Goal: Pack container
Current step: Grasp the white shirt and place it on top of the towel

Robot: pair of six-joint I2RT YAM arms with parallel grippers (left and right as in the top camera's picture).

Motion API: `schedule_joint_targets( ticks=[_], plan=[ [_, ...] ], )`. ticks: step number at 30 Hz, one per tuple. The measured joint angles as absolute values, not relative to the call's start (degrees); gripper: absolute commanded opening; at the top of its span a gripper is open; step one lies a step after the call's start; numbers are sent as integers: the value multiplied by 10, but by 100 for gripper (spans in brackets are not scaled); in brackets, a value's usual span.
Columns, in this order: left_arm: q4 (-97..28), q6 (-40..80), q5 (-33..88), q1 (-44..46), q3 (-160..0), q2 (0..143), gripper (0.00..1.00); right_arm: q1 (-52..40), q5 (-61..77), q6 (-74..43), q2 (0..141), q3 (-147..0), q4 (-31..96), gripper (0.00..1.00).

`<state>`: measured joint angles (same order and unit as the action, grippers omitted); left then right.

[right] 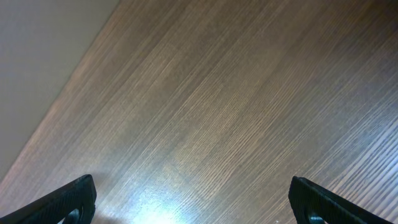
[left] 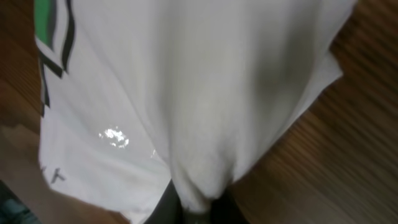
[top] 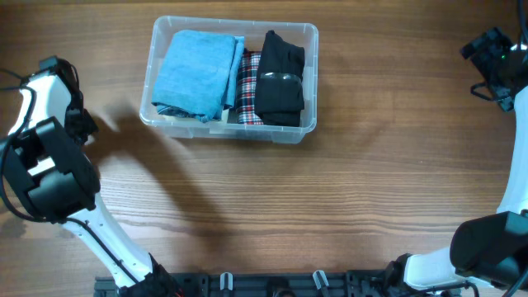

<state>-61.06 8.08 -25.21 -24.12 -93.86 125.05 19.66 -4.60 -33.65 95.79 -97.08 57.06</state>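
Observation:
My left gripper will next lift the white cloth across and release it on top of the uncovered blue cloth (top: 196, 71), to the right in the overhead view.
The clear plastic container (top: 310, 35) stands at the back middle of the table. It holds a folded blue cloth (top: 196, 73), a red plaid cloth (top: 248, 82) and a black cloth (top: 280, 78) side by side. My left gripper (left: 198, 210) is shut on a white cloth (left: 186, 93) with green and black print, which fills the left wrist view. The left arm (top: 49, 99) is at the far left, well left of the container. My right gripper (right: 193, 202) is open and empty above bare wood, at the far right back (top: 493, 51).
The wooden table (top: 330, 206) stretches in front of the container. A black rail (top: 272, 285) runs along the front edge. The table's edge and a grey floor (right: 37, 56) show at the upper left of the right wrist view.

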Motion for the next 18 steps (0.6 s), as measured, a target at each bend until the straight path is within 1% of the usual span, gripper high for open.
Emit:
schedule_joint_targets(
  ticks=[5,7,9,11,12,18],
  plan=[
    [-693,85,-157,-238,-1075,1232,4,197,-46,-336,958,-971,570,100],
    [-711,81,-119,-232,-1115,1211,4,197,-46,-336,958,-971,570,100],
    [-715,64,-54,-212,-1154,1172,4,197,-46,-336,958,-971,570,100],
    [-717,46,0,-189,-1172,1140,4,197,-46,-336,958,-971,571,100],
    [-717,41,15,-164,-1183,1113,4,197,-46,-336,958,-971,570,100],
    [-699,30,54,-44,-1223,1029,4,197,-46,-337,958,-971,570,100]
  ],
)
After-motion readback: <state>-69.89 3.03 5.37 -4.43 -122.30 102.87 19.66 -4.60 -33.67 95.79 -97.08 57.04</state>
